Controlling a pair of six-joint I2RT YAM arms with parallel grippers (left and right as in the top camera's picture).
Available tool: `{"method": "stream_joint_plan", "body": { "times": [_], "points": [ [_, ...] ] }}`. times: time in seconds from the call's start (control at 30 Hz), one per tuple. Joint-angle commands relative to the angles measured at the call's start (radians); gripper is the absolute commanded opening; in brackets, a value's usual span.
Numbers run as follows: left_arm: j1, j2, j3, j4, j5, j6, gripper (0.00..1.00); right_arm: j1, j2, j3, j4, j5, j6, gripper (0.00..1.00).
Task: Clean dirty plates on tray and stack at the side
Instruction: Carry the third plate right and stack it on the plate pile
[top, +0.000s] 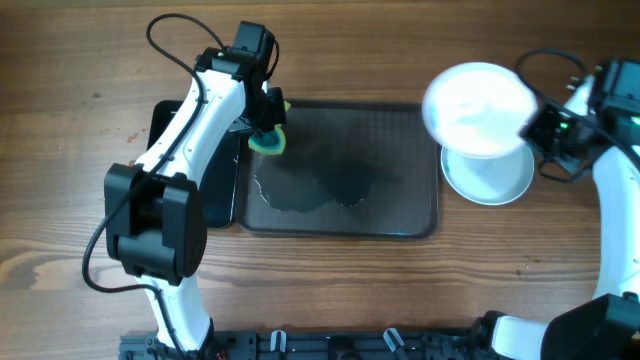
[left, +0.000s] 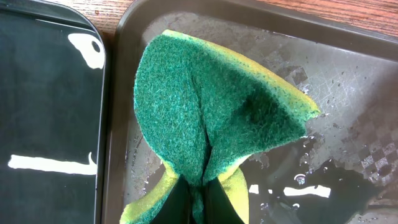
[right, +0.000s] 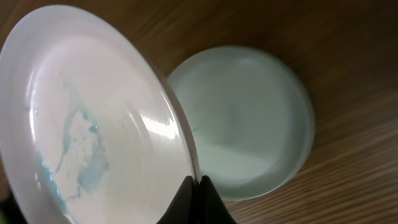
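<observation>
The right gripper lowers the white plate flat onto the stack (top: 488, 172) (right: 243, 122) beside the tray next.
My right gripper (top: 532, 128) is shut on the rim of a white plate (top: 478, 97) and holds it in the air above the plates (top: 492, 178) stacked on the table right of the tray. In the right wrist view the held plate (right: 93, 118) shows pale blue smears, with the stack (right: 249, 124) below it and the jaws (right: 199, 186) pinching the rim. My left gripper (top: 268, 128) is shut on a green and yellow sponge (top: 268, 141) over the wet dark grey tray (top: 400, 120), near its far left corner. The sponge (left: 211, 112) fills the left wrist view, folded between the jaws (left: 198, 199).
A smaller glossy black tray (top: 215, 190) lies left of the grey tray, also in the left wrist view (left: 43, 112). Water pools on the grey tray (left: 348, 137). Wooden table (top: 400, 290) surrounds everything.
</observation>
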Motion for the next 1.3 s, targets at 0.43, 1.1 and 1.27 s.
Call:
{"method": "stream_joint_plan", "body": {
  "times": [0.43, 1.1, 1.27],
  "points": [
    [0.002, -0.027, 0.01, 0.0, -0.013, -0.013, 0.04, -0.108, -0.019, -0.329, 0.199, 0.106, -0.043, 0.06],
    [0.26, -0.053, -0.005, -0.269, -0.093, 0.04, 0.04, 0.212, -0.027, -0.106, 0.086, -0.13, -0.232, 0.42],
    [0.304, -0.044, -0.258, 0.005, -0.1, 0.041, 0.04, 0.232, -0.027, -0.106, 0.087, -0.123, -0.237, 0.4]
  ]
}}
